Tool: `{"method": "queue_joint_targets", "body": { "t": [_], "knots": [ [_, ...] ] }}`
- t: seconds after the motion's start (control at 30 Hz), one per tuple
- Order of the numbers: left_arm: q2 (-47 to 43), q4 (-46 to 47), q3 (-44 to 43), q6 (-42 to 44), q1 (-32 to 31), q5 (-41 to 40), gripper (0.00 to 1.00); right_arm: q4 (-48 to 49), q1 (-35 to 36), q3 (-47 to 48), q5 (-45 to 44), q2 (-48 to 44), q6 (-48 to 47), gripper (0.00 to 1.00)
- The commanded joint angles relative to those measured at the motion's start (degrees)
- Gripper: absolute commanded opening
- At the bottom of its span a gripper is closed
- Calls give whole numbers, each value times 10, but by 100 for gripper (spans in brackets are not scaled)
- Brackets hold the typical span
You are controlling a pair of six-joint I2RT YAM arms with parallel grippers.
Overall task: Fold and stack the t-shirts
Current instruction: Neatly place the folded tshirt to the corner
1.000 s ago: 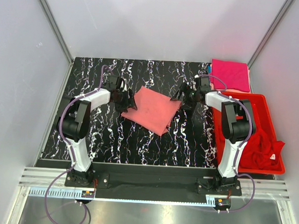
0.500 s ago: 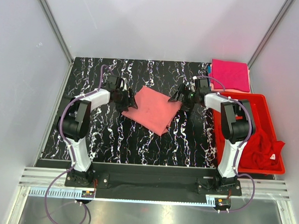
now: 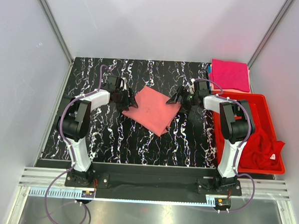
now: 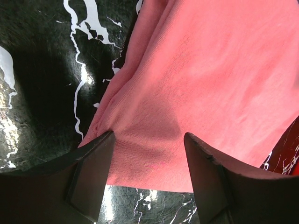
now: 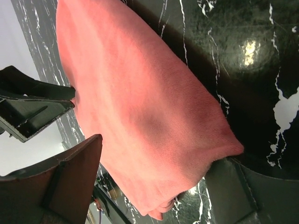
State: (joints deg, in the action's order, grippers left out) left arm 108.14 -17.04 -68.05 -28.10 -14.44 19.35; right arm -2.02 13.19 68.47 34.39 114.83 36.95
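Observation:
The right gripper draws its spread fingers together on the salmon-pink t-shirt's bin-side corner (image 3: 178, 107) (image 5: 216, 153) next, since that corner already lies between them, against one finger.
A folded salmon-pink t-shirt (image 3: 152, 110) lies as a skewed square mid-table. My left gripper (image 3: 126, 98) is at its left corner, open. In the left wrist view its jaws (image 4: 149, 137) straddle the salmon-pink t-shirt's (image 4: 210, 70) near edge. My right gripper (image 3: 178, 99) is at the right corner, open wide. In the right wrist view the t-shirt (image 5: 140, 93) fills the gap between its two fingers (image 5: 161, 154). A folded magenta-pink t-shirt (image 3: 230, 74) rests at the back right. A crumpled red t-shirt (image 3: 262, 147) lies in the bin.
The red plastic bin (image 3: 272, 114) stands along the table's right edge, close beside the right arm. The black marbled table (image 3: 138, 141) ends at grey walls at the back and on both sides. The left gripper (image 5: 32, 107) shows in the right wrist view beyond the shirt.
My right gripper has slid a little left onto the shirt's right corner, and its jaws have narrowed very slightly. The left gripper and shirt have hardly moved.

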Motion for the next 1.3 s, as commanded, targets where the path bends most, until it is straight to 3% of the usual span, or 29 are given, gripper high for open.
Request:
{"method": "queue_joint_targets", "body": {
  "t": [0.0,0.17,0.37,0.5,0.53,0.57,0.8,0.9,1.03,1.27],
  "knots": [
    [16,3,20,-4,1,-2,68,-24,7,0,13,-1,-6,88],
    [12,5,27,-6,1,-5,68,-7,7,-17,20,6,-5,81],
    [14,11,40,-6,1,-4,68,37,6,-40,30,16,9,62],
    [15,13,42,-7,1,-2,68,35,6,-25,38,22,3,29],
    [14,14,42,-8,1,-1,68,26,6,-20,37,16,1,11],
    [14,14,42,-8,1,-2,68,24,6,-17,31,9,-4,2],
    [-13,4,35,-13,1,15,68,-90,39,35,-67,-72,-42,0],
    [-32,-54,4,-7,2,-14,68,-125,57,48,-115,-98,-50,0],
    [-42,-114,-52,0,5,-68,70,-141,64,56,-130,-109,-51,0],
    [-86,-142,-61,8,6,-106,70,-170,68,92,-155,-101,-107,0]
  ]
}}
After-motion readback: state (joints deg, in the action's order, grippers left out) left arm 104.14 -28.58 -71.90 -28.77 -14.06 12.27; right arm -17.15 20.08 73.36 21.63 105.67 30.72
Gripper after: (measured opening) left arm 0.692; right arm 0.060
